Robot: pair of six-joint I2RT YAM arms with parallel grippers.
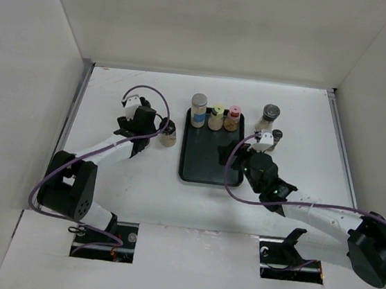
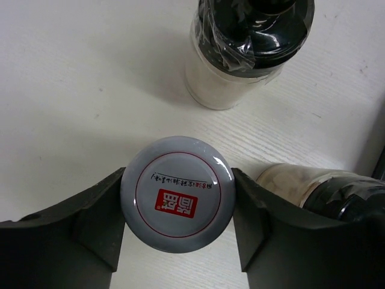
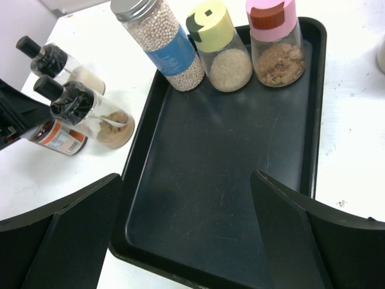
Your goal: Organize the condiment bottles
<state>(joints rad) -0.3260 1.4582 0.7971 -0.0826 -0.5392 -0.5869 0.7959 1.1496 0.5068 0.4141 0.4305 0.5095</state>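
Note:
The spot on the tray's bottom just short of the yellow-capped bottle (image 1: 206, 138) is empty, so my left gripper needs to go up, cross to the tray and go down to let go of the grey-capped jar there.
My left gripper (image 2: 178, 201) is shut on a grey-capped jar (image 2: 177, 191), one finger against each side of its cap, on the table left of the tray. In the top view the gripper (image 1: 156, 126) hides that jar. A black-capped bottle (image 2: 240, 54) stands just beyond it and another (image 2: 319, 189) stands to its right. Three bottles stand at the far end of the black tray (image 1: 211, 167): silver cap (image 1: 198, 110), yellow cap (image 1: 216, 117), pink cap (image 1: 233, 118). My right gripper (image 3: 186, 229) is open and empty over the tray's near half.
A grey-capped jar (image 1: 271, 116) and a small dark-capped bottle (image 1: 276, 136) stand on the table right of the tray. White walls close in the table on the left, right and far sides. The right arm (image 1: 266, 174) lies beside the tray's right edge.

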